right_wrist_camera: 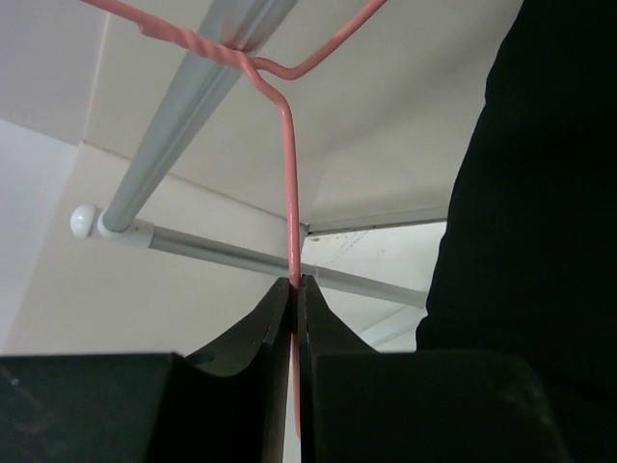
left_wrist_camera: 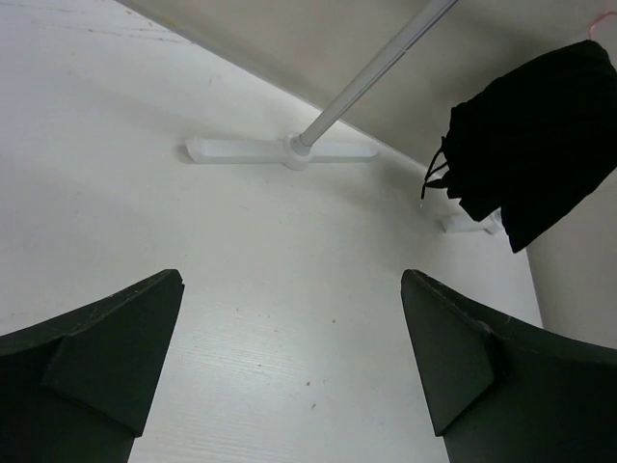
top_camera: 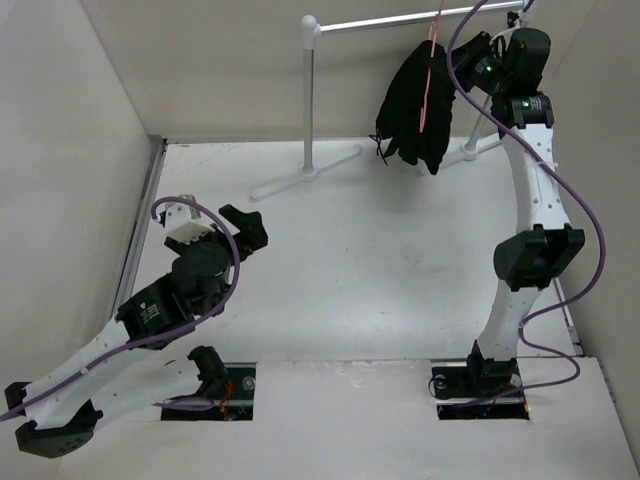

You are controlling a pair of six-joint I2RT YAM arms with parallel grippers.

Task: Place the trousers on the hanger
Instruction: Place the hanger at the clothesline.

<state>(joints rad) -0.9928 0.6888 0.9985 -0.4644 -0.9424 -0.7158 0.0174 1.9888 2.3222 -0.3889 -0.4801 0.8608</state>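
Observation:
My right gripper lowers slightly and releases the wire next, since the rack's top bar [top_camera: 440,16] [right_wrist_camera: 239,31] runs above the gripper and the hanger's neck already reaches that bar.
The black trousers [top_camera: 412,108] hang folded over the pink-red wire hanger [top_camera: 430,70], which my right gripper holds up by the rack's top bar at the back right. My right gripper [top_camera: 478,62] is up beside them, shut on the hanger's wire [right_wrist_camera: 289,193]; the fingers [right_wrist_camera: 328,318] pinch the wire between them, and the trousers [right_wrist_camera: 540,193] fill the right of that view. My left gripper [top_camera: 240,225] is low on the left, open and empty, far from the trousers. In its wrist view the trousers [left_wrist_camera: 535,145] hang at the upper right.
The grey-white clothes rack [top_camera: 310,95] stands at the back, with its foot bar [top_camera: 305,172] on the table and its top bar [top_camera: 400,20] overhead. White walls close in at left, back and right.

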